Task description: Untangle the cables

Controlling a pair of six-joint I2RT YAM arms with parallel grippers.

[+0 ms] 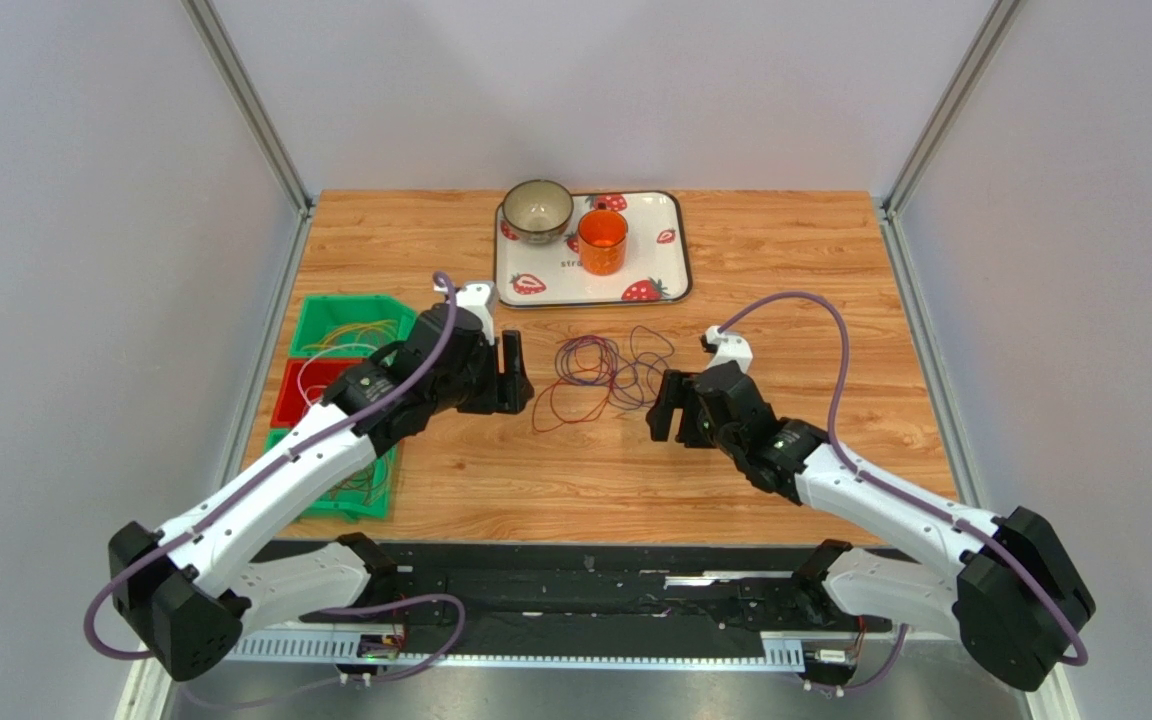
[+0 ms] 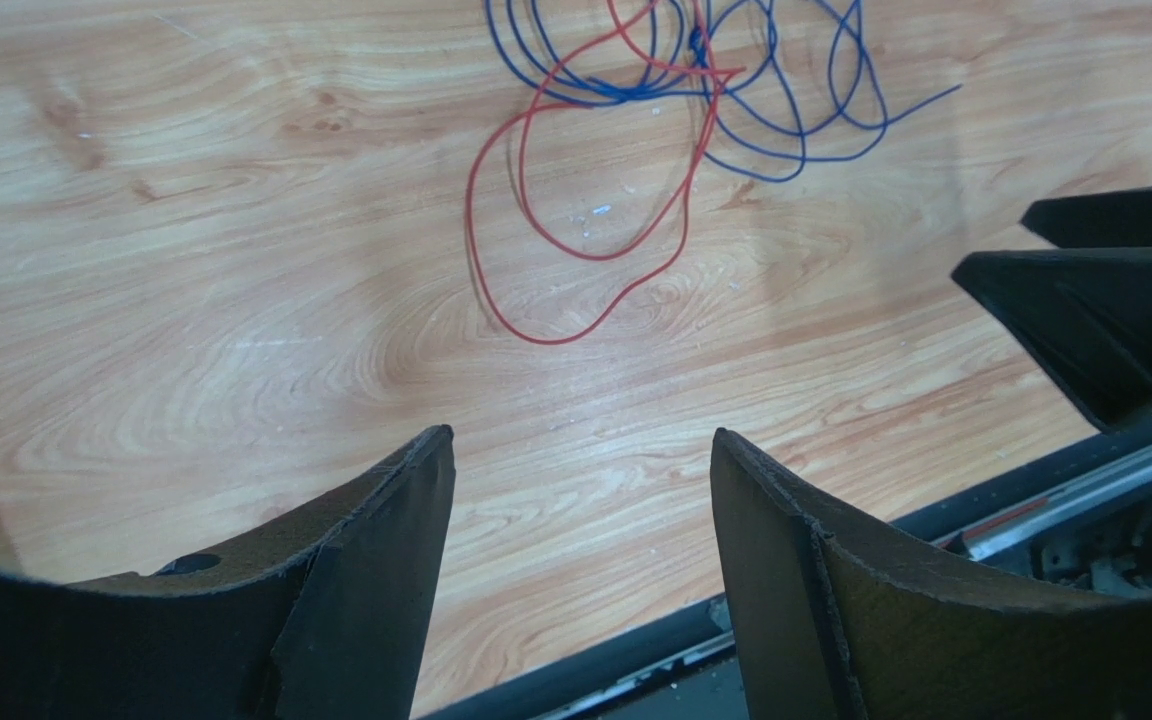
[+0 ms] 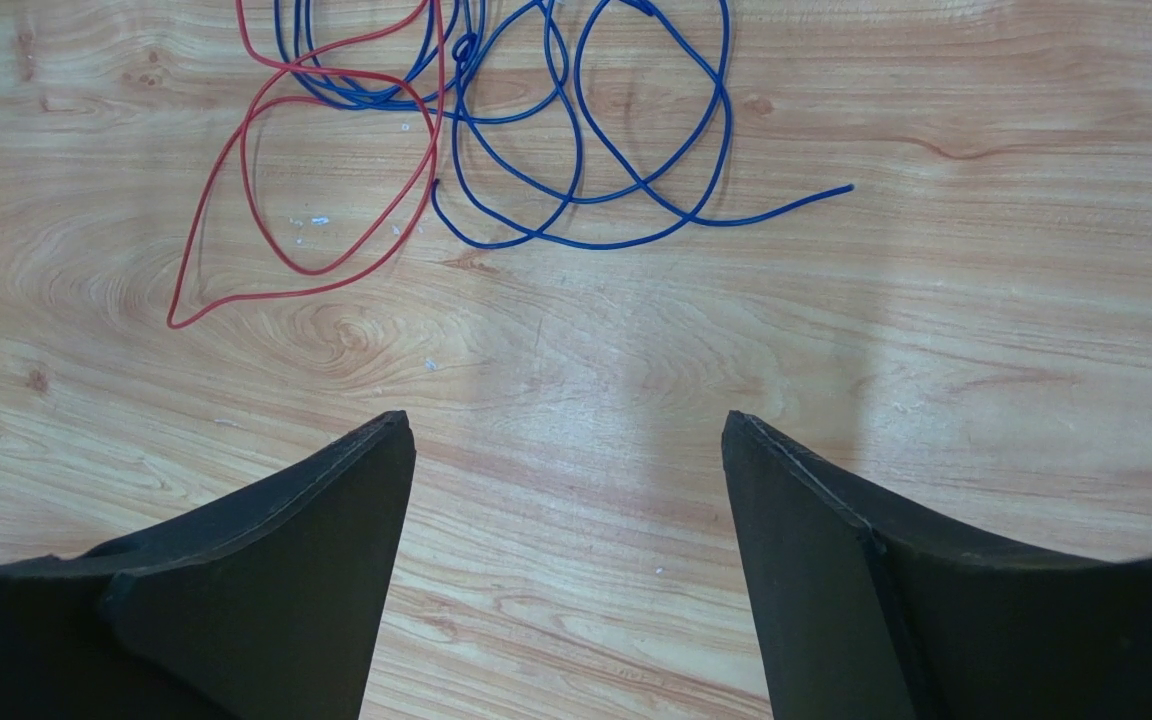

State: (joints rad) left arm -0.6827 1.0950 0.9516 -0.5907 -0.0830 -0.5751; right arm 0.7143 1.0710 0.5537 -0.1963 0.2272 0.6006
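Note:
My left gripper needs to go down toward the tangle next, onto the loop's side facing the bins, because the red loop sticks out clear of the blue coils onto bare wood.
The cables lie in a loose tangle of thin loops on the wooden table, between my two grippers. In the wrist views they show as a red cable and a blue cable, crossing each other at the far side. My left gripper is just left of the tangle, open, with only bare wood between its fingers. On the other side my right gripper is also open and holds nothing. Its black fingers show at the right edge of the left wrist view.
A strawberry-print tray at the back holds a bowl and an orange cup. Under the left arm, at the table's left edge, sit a green bin and a red bin with thin wires in them.

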